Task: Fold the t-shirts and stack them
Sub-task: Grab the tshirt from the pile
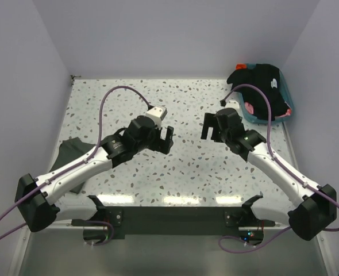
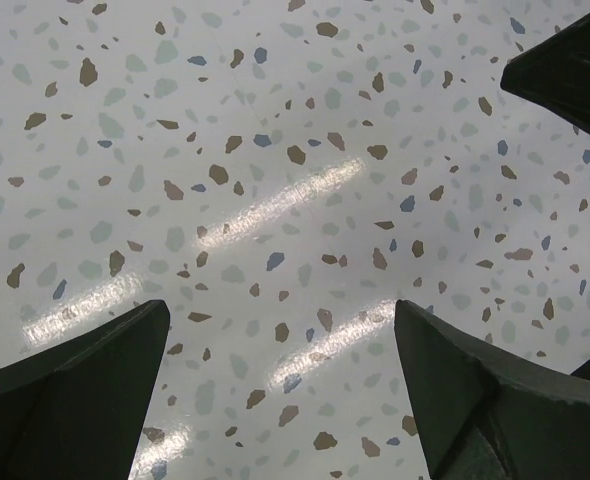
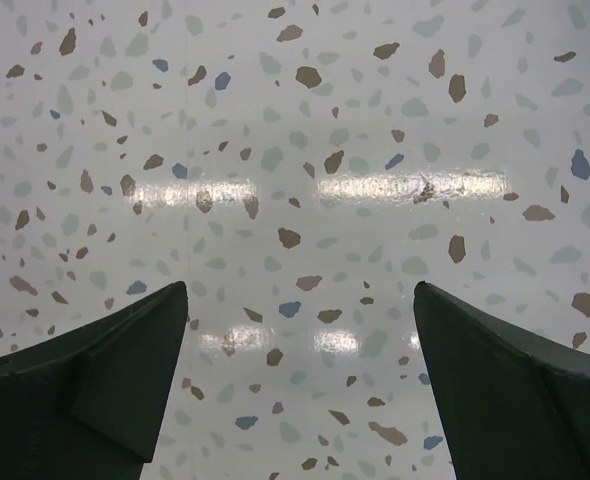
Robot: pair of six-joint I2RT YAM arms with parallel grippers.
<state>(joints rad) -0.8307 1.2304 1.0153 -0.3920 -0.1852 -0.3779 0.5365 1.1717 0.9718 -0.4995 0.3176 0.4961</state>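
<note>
The black t-shirt (image 1: 260, 80) lies on top between orange-red and pink bits. Next I need to carry my right gripper outward to the basket (image 1: 287, 107) and lower it onto that shirt.
A large black t-shirt (image 1: 260, 80) is heaped over the teal basket (image 1: 287, 107) at the back right, with a bit of pink shirt (image 1: 250, 107) and orange-red shirt (image 1: 241, 66) showing under it. A dark grey t-shirt (image 1: 72, 154) lies folded at the left, partly under my left arm. My left gripper (image 1: 168, 140) is open and empty above the bare table centre. My right gripper (image 1: 207, 125) is open and empty, facing the left one. Both wrist views show only speckled tabletop between the fingers (image 2: 85, 390) (image 3: 105, 380).
White walls close the table on the left, back and right. The speckled tabletop (image 1: 175, 103) runs between the arms and behind them. The right gripper's dark tip (image 2: 575, 70) shows in the left wrist view's top right corner.
</note>
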